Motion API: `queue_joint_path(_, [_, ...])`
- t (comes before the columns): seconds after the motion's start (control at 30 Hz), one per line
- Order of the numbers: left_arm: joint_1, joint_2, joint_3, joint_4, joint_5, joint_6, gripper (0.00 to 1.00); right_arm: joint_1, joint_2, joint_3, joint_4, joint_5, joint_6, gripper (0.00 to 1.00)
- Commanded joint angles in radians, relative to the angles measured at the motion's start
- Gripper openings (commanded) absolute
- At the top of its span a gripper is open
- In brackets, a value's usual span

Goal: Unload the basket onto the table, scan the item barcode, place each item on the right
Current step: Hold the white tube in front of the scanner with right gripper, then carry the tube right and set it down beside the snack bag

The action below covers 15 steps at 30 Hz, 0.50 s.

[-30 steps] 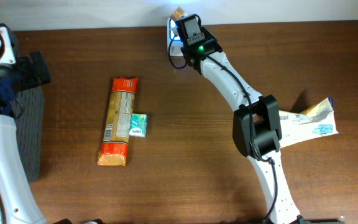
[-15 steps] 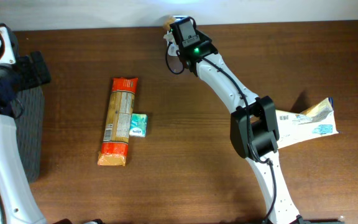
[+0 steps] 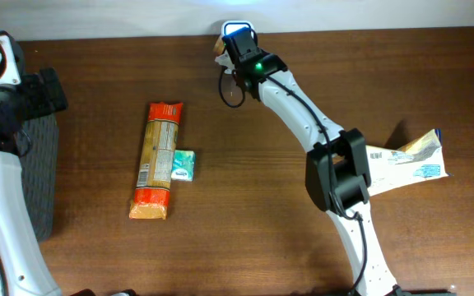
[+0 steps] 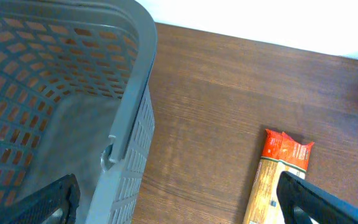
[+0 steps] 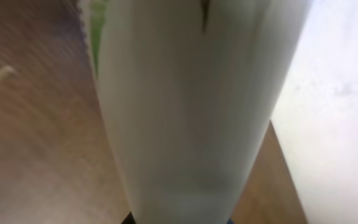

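My right gripper lifts from the glow (image 3: 237, 27) next, back toward the white and gold packet, and brings the item down there.
My right gripper (image 3: 232, 43) reaches to the table's far edge and is shut on the item, a white packet (image 5: 191, 106) with a green serrated edge that fills the right wrist view and hides the fingers. From overhead only a tan corner of the item (image 3: 218, 45) shows beside the wrist, under a blue-white glow (image 3: 237, 27). No barcode shows on the item in any view. My left gripper (image 4: 179, 205) stands open and empty at the far left, one fingertip (image 4: 55, 199) over the grey basket (image 4: 129, 93) and the other over the table.
An orange pasta package (image 3: 156, 160) lies left of centre with a small green box (image 3: 183, 165) against its right side. A white and gold packet (image 3: 406, 160) lies at the right. The grey basket (image 3: 44, 173) stands at the left edge.
My right gripper has swung a little left and toward the front with the item, still by the glow at the table's far edge. The left arm has not moved.
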Motion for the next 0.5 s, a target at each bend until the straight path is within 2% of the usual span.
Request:
queue_joint_path(0.0, [0.003, -0.005, 0.011, 0.001, -0.004, 0.016, 0.99, 0.008, -0.232, 0.021, -0.078, -0.122, 0.203, 0.04])
queue_joint_path(0.17, [0.003, -0.005, 0.011, 0.001, -0.004, 0.016, 0.99, 0.008, -0.356, 0.021, -0.349, -0.161, 0.521, 0.04])
queue_joint_path(0.3, [0.003, -0.005, 0.011, 0.001, -0.004, 0.016, 0.99, 0.001, -0.37, 0.02, -0.612, -0.161, 0.67, 0.04])
queue_joint_path(0.4, [0.003, -0.005, 0.011, 0.001, -0.004, 0.016, 0.99, -0.029, -0.344, -0.018, -0.73, -0.181, 0.786, 0.04])
queue_joint_path(0.47, [0.003, -0.005, 0.011, 0.001, -0.004, 0.016, 0.99, -0.052, -0.338, -0.069, -0.741, -0.219, 0.818, 0.04])
